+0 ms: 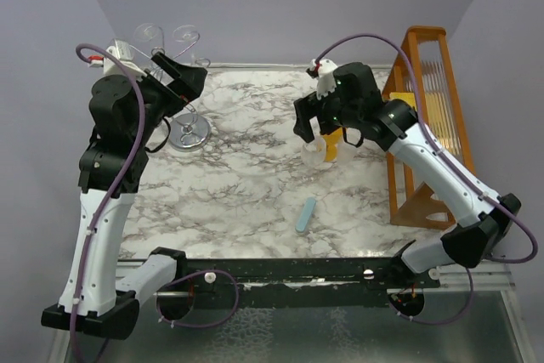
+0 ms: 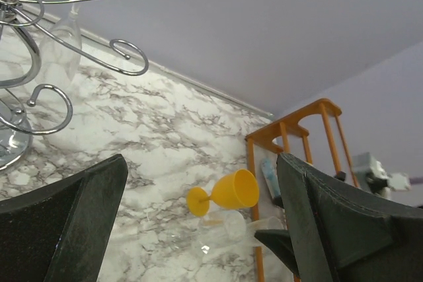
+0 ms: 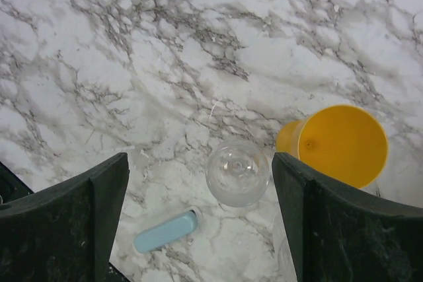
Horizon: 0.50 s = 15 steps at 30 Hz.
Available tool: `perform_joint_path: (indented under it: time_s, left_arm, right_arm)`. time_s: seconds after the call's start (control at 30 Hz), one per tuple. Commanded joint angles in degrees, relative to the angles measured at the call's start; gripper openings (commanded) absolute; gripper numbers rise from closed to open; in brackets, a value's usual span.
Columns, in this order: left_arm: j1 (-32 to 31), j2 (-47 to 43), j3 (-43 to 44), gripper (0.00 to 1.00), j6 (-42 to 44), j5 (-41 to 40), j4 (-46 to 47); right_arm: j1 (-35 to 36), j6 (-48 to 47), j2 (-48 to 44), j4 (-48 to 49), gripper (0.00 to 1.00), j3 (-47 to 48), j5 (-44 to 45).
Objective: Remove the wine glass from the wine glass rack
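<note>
Next, my left gripper moves to the left in the top view and down beside the rack onto a wine glass's foot, since glasses still hang upside down.
The wine glass rack stands at the back left, a silvery wire tree on a round shiny base, its curled arms close in the left wrist view. A clear wine glass still hangs upside down from it. Another clear wine glass stands upright on the marble, free, directly under my right gripper, whose fingers are spread wide on either side of it. My left gripper hovers open and empty beside the rack's arms.
A yellow goblet stands right beside the released glass. A light blue oblong piece lies on the marble nearer the front. A tall orange wooden slatted rack stands along the right edge.
</note>
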Motion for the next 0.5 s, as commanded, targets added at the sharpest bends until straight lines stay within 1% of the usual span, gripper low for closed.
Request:
perform_joint_path:
  time_s: [0.0, 0.07, 0.1, 0.17, 0.23, 0.27, 0.3, 0.37, 0.47]
  left_arm:
    - [0.22, 1.85, 4.88, 0.98, 3.67, -6.28, -0.35]
    - [0.21, 2.79, 6.14, 0.98, 3.61, -8.53, -1.36]
    - [0.22, 3.05, 6.16, 0.97, 3.48, -9.91, -1.79]
    - [0.24, 3.21, 5.91, 0.96, 1.98, -12.65, -3.98]
    - [0.20, 2.75, 5.43, 0.96, -0.04, -14.93, -5.34]
    - [0.20, 2.84, 6.05, 0.97, -2.02, -16.33, -6.67]
    - [0.20, 3.00, 7.30, 0.97, -2.17, -16.74, -7.51]
    - [0.20, 3.43, 9.29, 0.97, 0.76, -16.51, -7.83]
    - [0.23, 4.15, 12.09, 0.98, 2.99, -21.31, -11.78]
  right_arm:
    - [0.40, -0.69, -6.22, 16.64, 0.91, -8.26, -1.11]
    - [0.35, -0.48, -9.53, 22.85, 0.98, -13.74, -2.51]
    - [0.37, -0.59, -11.10, 25.01, 1.00, -15.92, -3.20]
    - [0.40, -0.62, -13.51, 27.05, 0.99, -18.79, -2.90]
    - [0.36, 0.33, -15.44, 26.79, 0.99, -19.88, -0.70]
    - [0.33, 1.30, -16.19, 26.12, 0.99, -20.26, 1.31]
    - [0.34, 2.93, -16.99, 25.65, 0.99, -20.99, 3.92]
    - [0.40, 7.25, -18.33, 24.84, 0.99, -22.15, 10.17]
    - [0.40, 7.24, -19.54, 22.76, 1.00, -22.68, 11.23]
